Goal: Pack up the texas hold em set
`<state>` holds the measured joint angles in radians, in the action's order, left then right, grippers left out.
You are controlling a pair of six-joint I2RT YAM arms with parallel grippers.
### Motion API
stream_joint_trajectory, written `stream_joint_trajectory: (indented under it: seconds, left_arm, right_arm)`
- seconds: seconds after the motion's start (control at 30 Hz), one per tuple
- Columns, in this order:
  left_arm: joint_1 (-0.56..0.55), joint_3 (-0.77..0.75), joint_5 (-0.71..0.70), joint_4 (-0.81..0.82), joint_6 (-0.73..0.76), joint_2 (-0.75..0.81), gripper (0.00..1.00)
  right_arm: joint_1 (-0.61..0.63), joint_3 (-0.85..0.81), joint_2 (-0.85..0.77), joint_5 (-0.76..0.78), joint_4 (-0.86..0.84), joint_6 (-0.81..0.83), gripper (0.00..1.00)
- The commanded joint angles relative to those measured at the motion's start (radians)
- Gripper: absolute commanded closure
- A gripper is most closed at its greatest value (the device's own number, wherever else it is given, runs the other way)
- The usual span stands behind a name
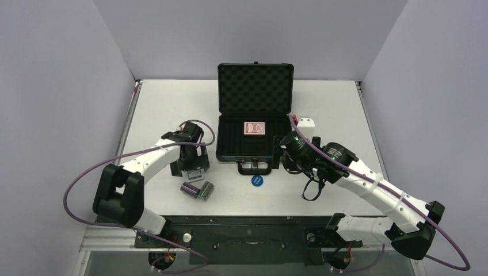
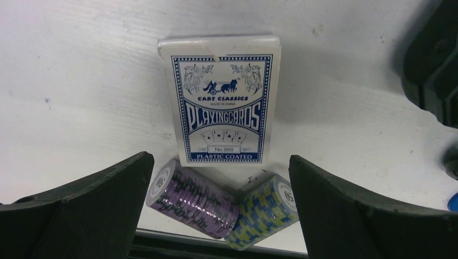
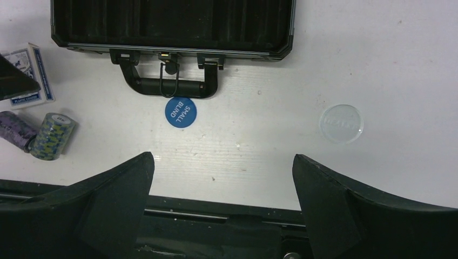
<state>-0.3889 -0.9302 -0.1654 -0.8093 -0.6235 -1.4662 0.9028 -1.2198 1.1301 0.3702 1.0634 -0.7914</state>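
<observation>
My left gripper lowers around the near half of the blue card deck (image 2: 221,100) next and closes, since the deck is narrower than the gap between my open fingers.
The black case (image 1: 255,146) lies open, its foam-lined lid (image 1: 255,86) upright, with a red card deck (image 1: 254,127) in the tray. My left gripper (image 2: 221,162) is open and empty, above the near end of the blue card deck (image 2: 221,100). A purple chip stack (image 2: 192,197) and a green-blue chip stack (image 2: 264,210) lie on their sides just in front of the deck. My right gripper (image 3: 223,159) is open and empty, hovering near the case handle (image 3: 170,81). A blue "small blind" disc (image 3: 180,113) and a clear disc (image 3: 340,123) lie on the table.
The table's near edge and a black rail (image 1: 253,221) run just in front of the chip stacks. Grey walls enclose the table at left, right and back.
</observation>
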Motion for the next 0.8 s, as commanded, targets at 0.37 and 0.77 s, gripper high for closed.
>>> stream_joint_trajectory:
  seconds: [0.37, 0.77]
  left_arm:
    - [0.036, 0.037, -0.003, 0.157, 0.028, -0.073, 0.13]
    - [0.053, 0.073, 0.019, 0.211, 0.036, -0.099, 0.26]
  right_arm:
    - [-0.007, 0.015, -0.060, -0.022, -0.024, -0.022, 0.06]
    - [-0.007, 0.013, -0.069, -0.022, -0.007, -0.012, 0.06]
